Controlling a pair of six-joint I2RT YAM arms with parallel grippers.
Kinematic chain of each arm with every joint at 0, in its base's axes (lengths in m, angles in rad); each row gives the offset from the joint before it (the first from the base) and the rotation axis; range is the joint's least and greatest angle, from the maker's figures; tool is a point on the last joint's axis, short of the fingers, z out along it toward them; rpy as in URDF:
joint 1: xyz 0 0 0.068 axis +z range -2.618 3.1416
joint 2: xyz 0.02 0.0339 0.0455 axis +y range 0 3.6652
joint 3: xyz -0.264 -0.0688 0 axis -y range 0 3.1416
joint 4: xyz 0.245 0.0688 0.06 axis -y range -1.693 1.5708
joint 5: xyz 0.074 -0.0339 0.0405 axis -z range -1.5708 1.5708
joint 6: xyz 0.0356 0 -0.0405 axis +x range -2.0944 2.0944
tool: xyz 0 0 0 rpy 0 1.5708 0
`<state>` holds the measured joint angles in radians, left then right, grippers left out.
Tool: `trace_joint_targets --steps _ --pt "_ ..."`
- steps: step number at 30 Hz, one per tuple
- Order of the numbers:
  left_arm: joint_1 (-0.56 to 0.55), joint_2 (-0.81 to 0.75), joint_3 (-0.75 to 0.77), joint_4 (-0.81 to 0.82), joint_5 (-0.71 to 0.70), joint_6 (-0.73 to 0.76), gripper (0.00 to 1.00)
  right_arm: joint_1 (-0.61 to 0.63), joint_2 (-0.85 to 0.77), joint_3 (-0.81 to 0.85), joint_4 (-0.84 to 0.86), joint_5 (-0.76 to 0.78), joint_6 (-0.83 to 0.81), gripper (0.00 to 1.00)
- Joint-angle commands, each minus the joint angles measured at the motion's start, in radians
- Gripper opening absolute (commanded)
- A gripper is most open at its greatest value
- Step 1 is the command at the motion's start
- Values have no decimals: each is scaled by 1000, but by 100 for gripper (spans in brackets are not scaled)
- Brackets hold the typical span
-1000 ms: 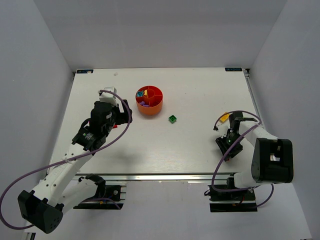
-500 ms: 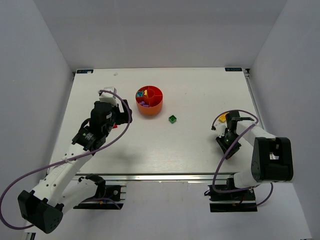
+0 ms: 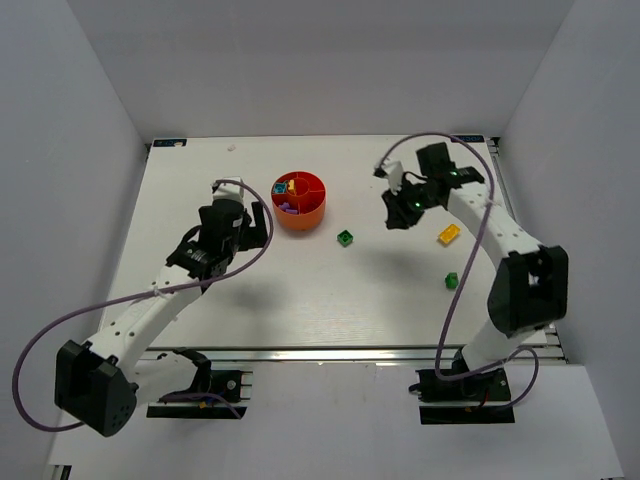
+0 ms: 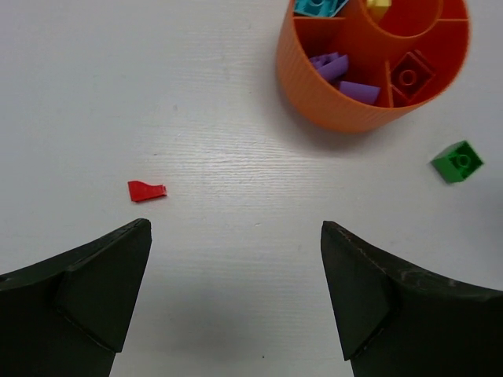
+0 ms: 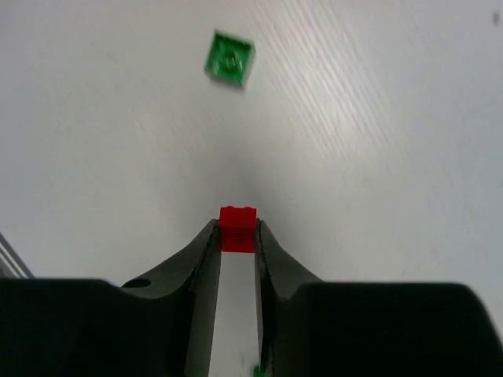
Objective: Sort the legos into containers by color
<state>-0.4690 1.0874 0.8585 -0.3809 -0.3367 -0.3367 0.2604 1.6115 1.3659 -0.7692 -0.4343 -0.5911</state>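
Observation:
My right gripper moves to the left in the top view next, over the wedge container, and releases, because the container beside the purple legos holds a red brick (image 4: 412,74).
The red-orange bowl (image 3: 299,200) with its wedge containers stands at the table's back middle. In the left wrist view the bowl (image 4: 346,106) holds purple legos (image 4: 339,72), a red brick (image 4: 412,74) and a cyan one (image 4: 317,6). My right gripper (image 5: 237,229) is shut on a small red lego (image 5: 237,228), hovering right of the bowl (image 3: 394,214). A green lego (image 3: 345,238) lies on the table below and ahead of it (image 5: 229,57). My left gripper (image 4: 234,228) stands open and holds nothing, left of the bowl (image 3: 250,226). A red sliver (image 4: 147,191) lies just ahead of its left finger.
A yellow lego (image 3: 449,235) and a small green lego (image 3: 451,280) lie on the right side of the white table (image 3: 330,300). Grey walls enclose the table on three sides. Purple cables loop from both arms.
My right arm has swung from the front right up toward the back middle, its jaws closing on the red lego. The yellow and small green legos now show. My left arm shifted slightly toward the bowl.

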Motion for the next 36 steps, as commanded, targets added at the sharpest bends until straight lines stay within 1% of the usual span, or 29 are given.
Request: trace_joint_targets --steps 1,3,4,6,7,11,15,26,36 --pt "16 38 -3 -24 -88 -24 98 103 114 134 139 -52 65 6" --pt "16 54 -6 -26 -99 -25 98 144 201 205 188 -34 114 6" --pt "16 69 -9 -29 -110 -27 98 170 229 281 223 -15 132 6" --pt "16 80 -13 -23 -122 -27 98 209 310 352 249 0 172 8" --pt "26 83 -16 -21 -140 -30 98 220 358 421 270 9 188 8" --pt "26 98 -29 -12 -168 -31 98 278 448 551 313 48 246 10" --pt "26 123 -27 -19 -183 -28 98 313 508 625 323 86 277 12" --pt "35 132 -27 -13 -173 -27 98 358 521 573 340 101 272 20" --pt "63 155 -21 -15 -128 -36 98 370 531 541 343 131 263 36"
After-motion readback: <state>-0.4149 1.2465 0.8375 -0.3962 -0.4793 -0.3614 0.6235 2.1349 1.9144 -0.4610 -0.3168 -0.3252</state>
